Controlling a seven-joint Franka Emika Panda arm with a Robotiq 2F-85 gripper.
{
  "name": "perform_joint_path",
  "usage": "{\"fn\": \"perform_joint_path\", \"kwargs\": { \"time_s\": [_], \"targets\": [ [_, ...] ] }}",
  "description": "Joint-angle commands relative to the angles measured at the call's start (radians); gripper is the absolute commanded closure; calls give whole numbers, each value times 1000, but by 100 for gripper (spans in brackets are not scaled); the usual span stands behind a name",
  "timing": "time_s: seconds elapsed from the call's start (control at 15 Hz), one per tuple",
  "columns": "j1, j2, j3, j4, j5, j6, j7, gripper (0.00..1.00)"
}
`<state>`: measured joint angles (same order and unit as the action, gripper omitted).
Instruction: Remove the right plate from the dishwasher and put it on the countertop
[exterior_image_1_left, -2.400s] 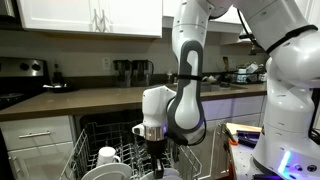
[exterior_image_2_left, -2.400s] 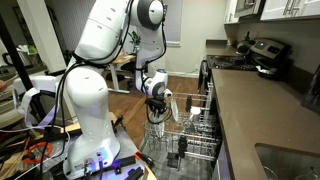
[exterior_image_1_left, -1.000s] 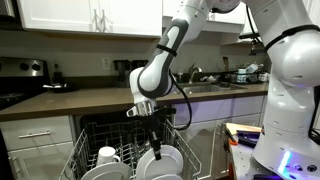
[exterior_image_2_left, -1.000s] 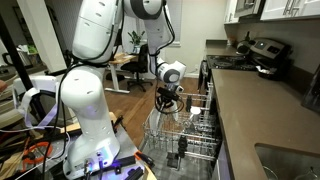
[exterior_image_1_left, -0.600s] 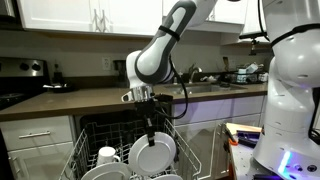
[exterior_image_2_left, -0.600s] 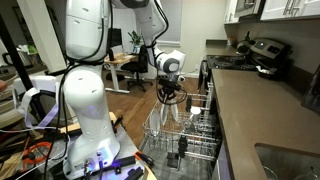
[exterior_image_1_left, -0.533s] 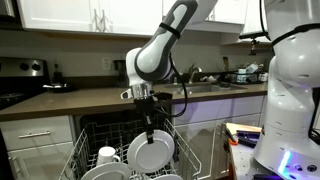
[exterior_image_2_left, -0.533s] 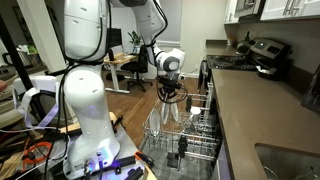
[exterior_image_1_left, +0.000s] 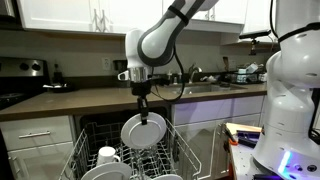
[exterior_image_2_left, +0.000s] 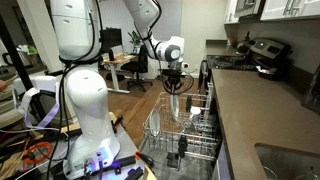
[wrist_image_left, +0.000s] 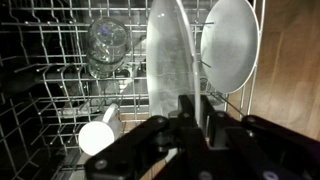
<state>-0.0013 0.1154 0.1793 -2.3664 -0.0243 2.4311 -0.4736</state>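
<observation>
The plate hangs on edge. My gripper will next go up over the bare part of the countertop behind the rack and tilt to lay the plate flat before letting go of it.
My gripper (exterior_image_1_left: 143, 106) is shut on the top rim of the right plate (exterior_image_1_left: 143, 130), a plain white round plate that hangs on edge above the dishwasher's wire rack (exterior_image_1_left: 185, 160). In an exterior view the plate (exterior_image_2_left: 176, 103) is seen edge-on under the gripper (exterior_image_2_left: 175, 84), above the pulled-out rack (exterior_image_2_left: 180, 135). In the wrist view the plate (wrist_image_left: 167, 55) rises edge-on from between my fingers (wrist_image_left: 193, 112). The other white plates stay in the rack below. The dark brown countertop (exterior_image_1_left: 90, 99) runs behind the dishwasher and also shows in the other exterior view (exterior_image_2_left: 260, 110).
A white mug (exterior_image_1_left: 108, 156) and a clear glass (wrist_image_left: 105, 45) sit in the rack. A mug (wrist_image_left: 98, 135) shows in the wrist view. Appliances (exterior_image_1_left: 133, 72) stand on the countertop; a stovetop (exterior_image_1_left: 12, 97) lies at its far end. The robot base (exterior_image_1_left: 292, 110) stands beside the dishwasher.
My gripper has risen steadily with the right plate in it, lifting it partway out of the rack. The other plates and mug have not moved.
</observation>
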Motion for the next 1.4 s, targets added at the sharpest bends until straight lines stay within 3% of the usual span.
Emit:
{"fn": "perform_joint_path", "kwargs": {
  "time_s": [0.0, 0.47, 1.33],
  "targets": [
    [43, -60, -43, -2, -115, 11, 101, 92],
    [75, -99, -76, 20, -394, 94, 339, 92],
    [76, -60, -102, 158, -801, 64, 701, 92]
  ]
}}
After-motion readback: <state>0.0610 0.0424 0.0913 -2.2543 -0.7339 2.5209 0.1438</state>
